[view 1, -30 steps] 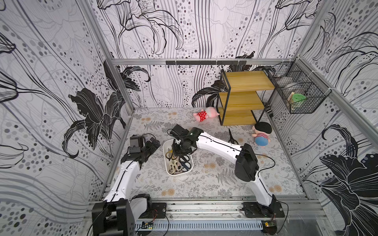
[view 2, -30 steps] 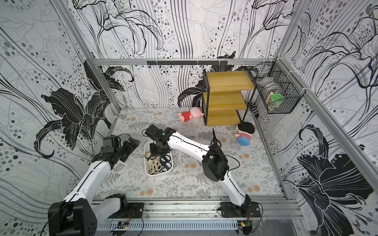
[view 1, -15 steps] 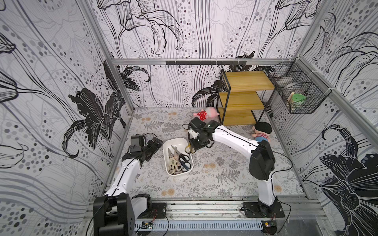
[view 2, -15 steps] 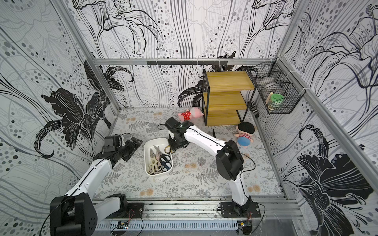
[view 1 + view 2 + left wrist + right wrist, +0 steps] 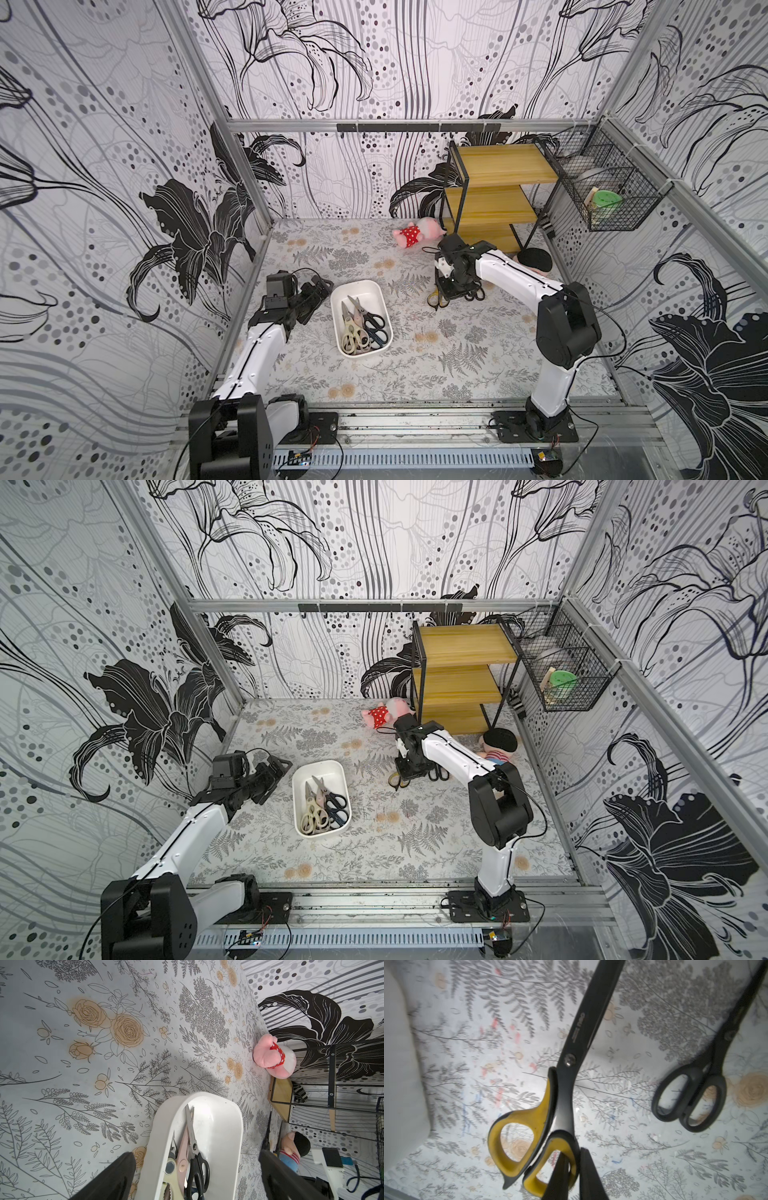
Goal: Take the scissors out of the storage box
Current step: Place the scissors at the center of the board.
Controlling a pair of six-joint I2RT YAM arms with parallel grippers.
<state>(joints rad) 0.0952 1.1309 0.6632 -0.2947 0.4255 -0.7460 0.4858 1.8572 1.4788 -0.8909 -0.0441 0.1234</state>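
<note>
My right gripper lowers the yellow-black scissors onto the bare mat beside the black pair next. It then releases the loop, since the scissors still hang above the mat.
The white storage box [image 5: 365,291] lies left of centre on the flowered mat, and several scissors [image 5: 361,328] lie in it: black-, cream- and pinkish-handled. My left gripper [image 5: 319,289] stands open just left of the box's far end and holds nothing; in the left wrist view its fingers [image 5: 118,1174] straddle the box rim [image 5: 166,1126]. Right of the box, my right gripper [image 5: 574,1153] is shut on a handle loop of the yellow-black scissors [image 5: 566,1076], low over the mat [image 5: 434,297]. Beside them a black pair [image 5: 691,1097] lies on the mat.
A wooden shelf unit [image 5: 494,195] stands at the back right, with a pink plush [image 5: 415,235] to its left. A black-haired doll [image 5: 536,257] lies behind my right arm. A black wire basket [image 5: 606,195] hangs on the right wall.
My right arm has swung from over the storage box out to the right with the yellow-black scissors in its grip. The left arm has hardly moved.
</note>
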